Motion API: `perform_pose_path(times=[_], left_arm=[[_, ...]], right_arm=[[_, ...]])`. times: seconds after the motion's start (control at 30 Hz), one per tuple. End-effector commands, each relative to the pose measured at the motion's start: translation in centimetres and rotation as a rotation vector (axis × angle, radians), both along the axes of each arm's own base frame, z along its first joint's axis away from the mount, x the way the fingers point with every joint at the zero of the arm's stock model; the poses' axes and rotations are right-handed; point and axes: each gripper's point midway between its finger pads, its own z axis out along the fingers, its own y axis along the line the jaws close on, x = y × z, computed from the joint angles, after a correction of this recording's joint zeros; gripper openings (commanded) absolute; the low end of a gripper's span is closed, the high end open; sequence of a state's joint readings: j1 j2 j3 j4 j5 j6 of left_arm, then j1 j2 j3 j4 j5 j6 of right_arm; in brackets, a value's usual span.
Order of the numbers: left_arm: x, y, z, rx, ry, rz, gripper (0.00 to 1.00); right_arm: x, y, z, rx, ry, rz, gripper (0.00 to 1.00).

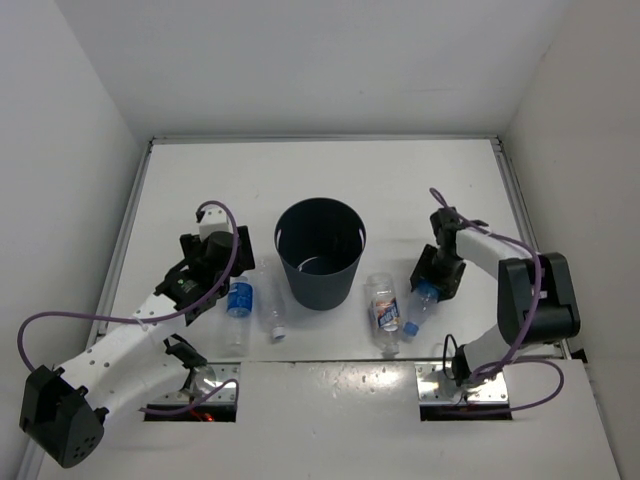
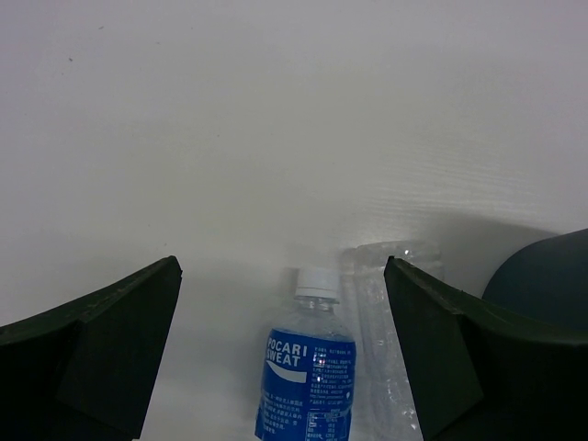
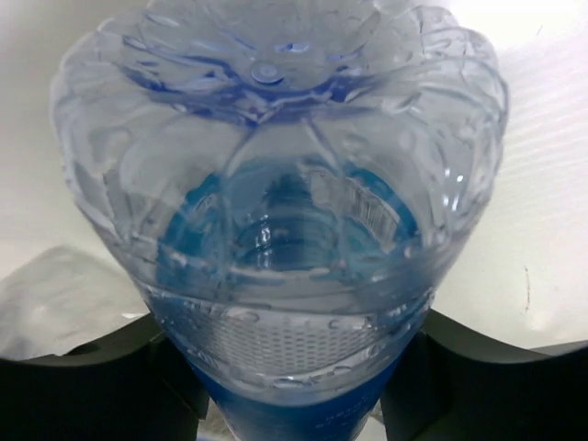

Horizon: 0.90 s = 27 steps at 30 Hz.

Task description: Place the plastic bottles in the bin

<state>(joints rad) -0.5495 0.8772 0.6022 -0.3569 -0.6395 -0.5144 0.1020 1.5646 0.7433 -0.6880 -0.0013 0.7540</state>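
My right gripper should lift over the bin's opening (image 1: 320, 238) to release the bottle, as the bin's rim stands higher and to the gripper's left in the top view.
The dark grey-blue bin (image 1: 320, 252) stands upright mid-table. Left of it lie a blue-labelled bottle (image 1: 238, 298) and an unlabelled clear bottle (image 1: 272, 310). My left gripper (image 1: 222, 282) hangs open just above them. In the left wrist view the blue-labelled bottle (image 2: 308, 372) lies between the spread fingers of that gripper (image 2: 283, 266), cap pointing away, with the unlabelled bottle (image 2: 386, 322) beside it. Right of the bin lies a blue-and-white-labelled bottle. My right gripper (image 1: 432, 283) is shut on another blue-labelled bottle (image 1: 424, 298). That bottle's base (image 3: 276, 184) fills the right wrist view, with the gripper (image 3: 285, 367) pressing both sides.
White walls enclose the table on the left, back and right. The bin's rim (image 2: 551, 276) shows at the right edge of the left wrist view. Purple cables loop from both arms. Two mounting plates (image 1: 455, 385) sit at the near edge.
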Motion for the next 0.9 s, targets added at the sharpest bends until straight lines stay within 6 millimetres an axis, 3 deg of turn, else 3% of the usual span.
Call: perform_pose_path(times=[0.0,0.07,0.2,0.3,0.4,0.43,0.47,0.5,0.57,0.6,0.67,0.7,0.77,0.8,0.83,0.87], left_arm=[[0.6,-0.5,1.5,-0.038,-0.052,0.004,1.0],[0.4,-0.4,1.1,-0.033,-0.044,0.004,1.0],[0.6,-0.5,1.2,-0.03,-0.051,0.0,1.0],[0.6,-0.5,1.2,-0.03,-0.051,0.0,1.0],[0.6,-0.4,1.2,-0.022,-0.049,-0.004,1.0],[0.6,-0.4,1.2,-0.022,-0.049,-0.004,1.0],[0.5,-0.7,1.2,-0.022,-0.049,-0.014,1.0],[0.5,-0.9,1.2,-0.027,-0.046,-0.021,1.0],[0.4,-0.8,1.4,-0.032,-0.054,-0.021,1.0],[0.4,-0.8,1.4,-0.032,-0.054,-0.021,1.0],[0.4,-0.8,1.4,-0.032,-0.054,-0.021,1.0],[0.4,-0.8,1.4,-0.032,-0.054,-0.021,1.0],[0.5,-1.1,1.5,-0.041,-0.059,-0.029,1.0],[0.5,-1.1,1.5,-0.041,-0.059,-0.029,1.0],[0.5,-1.1,1.5,-0.041,-0.059,-0.029,1.0],[0.5,-1.3,1.5,-0.041,-0.059,-0.038,1.0]], right_arm=[[5.2,0.2,5.3,-0.034,-0.201,0.015,0.56],[8.2,-0.4,9.2,-0.058,-0.325,-0.008,0.51],[11.8,-1.2,15.6,-0.048,-0.486,-0.052,0.44],[14.8,-1.5,21.9,-0.06,-0.643,-0.06,0.41],[15.9,-1.9,25.9,-0.095,-0.728,-0.083,0.33],[16.6,-1.8,28.7,-0.1,-0.801,-0.089,0.31],[17.0,-2.1,30.2,-0.13,-0.84,-0.099,0.3],[17.5,-0.9,32.9,-0.115,-0.914,-0.09,0.3],[17.7,0.6,36.0,-0.11,-1.011,-0.073,0.3],[17.2,3.4,38.5,-0.068,-1.084,-0.011,0.3],[16.9,6.3,41.6,-0.032,-1.2,0.046,0.32],[15.9,10.5,43.3,0.022,-1.283,0.14,0.34],[14.5,13.1,44.3,-0.013,-1.364,0.2,0.35],[13.7,14.9,43.2,-0.03,-1.371,0.268,0.35],[12.6,17.4,43.5,-0.02,-1.412,0.361,0.35],[12.2,18.7,42.8,-0.02,-1.405,0.408,0.37]])
